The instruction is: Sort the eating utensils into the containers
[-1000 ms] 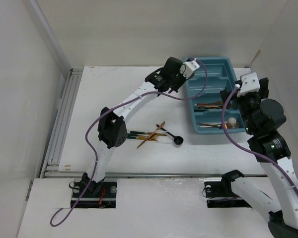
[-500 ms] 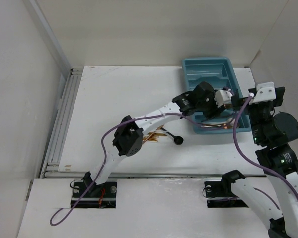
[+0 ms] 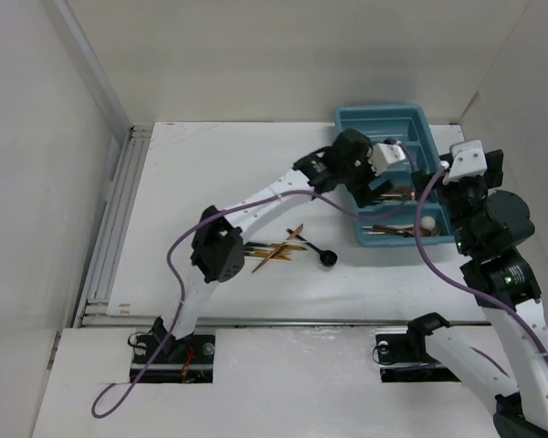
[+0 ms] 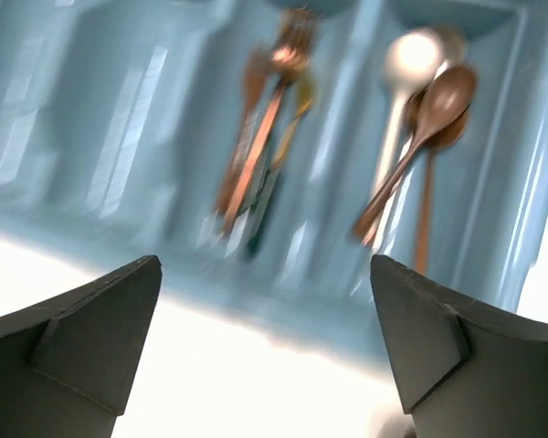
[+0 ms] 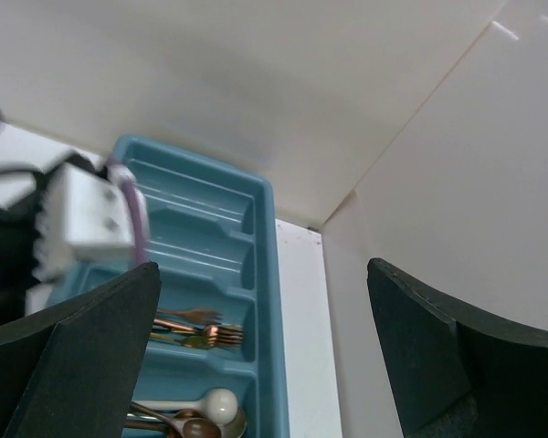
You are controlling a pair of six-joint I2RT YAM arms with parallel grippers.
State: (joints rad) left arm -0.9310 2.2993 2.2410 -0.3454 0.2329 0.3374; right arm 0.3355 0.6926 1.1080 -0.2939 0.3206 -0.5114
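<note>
The spoon lies loose outside the tray [image 3: 411,123], so the robot's left gripper will move back and down next onto the black spoon's handle near the head [image 3: 316,249].
The teal tray [image 3: 411,123] of containers stands at the back right. Copper and gold forks [image 4: 265,137] lie in one compartment. In the compartment beside it are brown spoons [image 4: 429,114] and a cream-white spoon [image 4: 411,59]. My left gripper [image 4: 265,269] hangs open and empty above the tray's near-left rim [image 3: 376,187]. The right gripper [image 5: 263,269] is open and empty, raised at the tray's right side [image 3: 441,185]. Several sticks and green-handled utensils [image 3: 276,248] lie loose on the table beside a black round-headed spoon [image 3: 327,258].
White walls close the table [image 3: 210,182] on the left, back and right; the right wall [image 5: 457,182] is close to the tray. A metal rail [image 3: 114,219] runs along the left edge. The left arm's white wrist camera [image 5: 82,214] sits over the tray.
My left gripper swung from the tray's far-left corner out over the compartments, opened wide, then drew back a little to the left. The right arm shifted slightly and stayed open.
</note>
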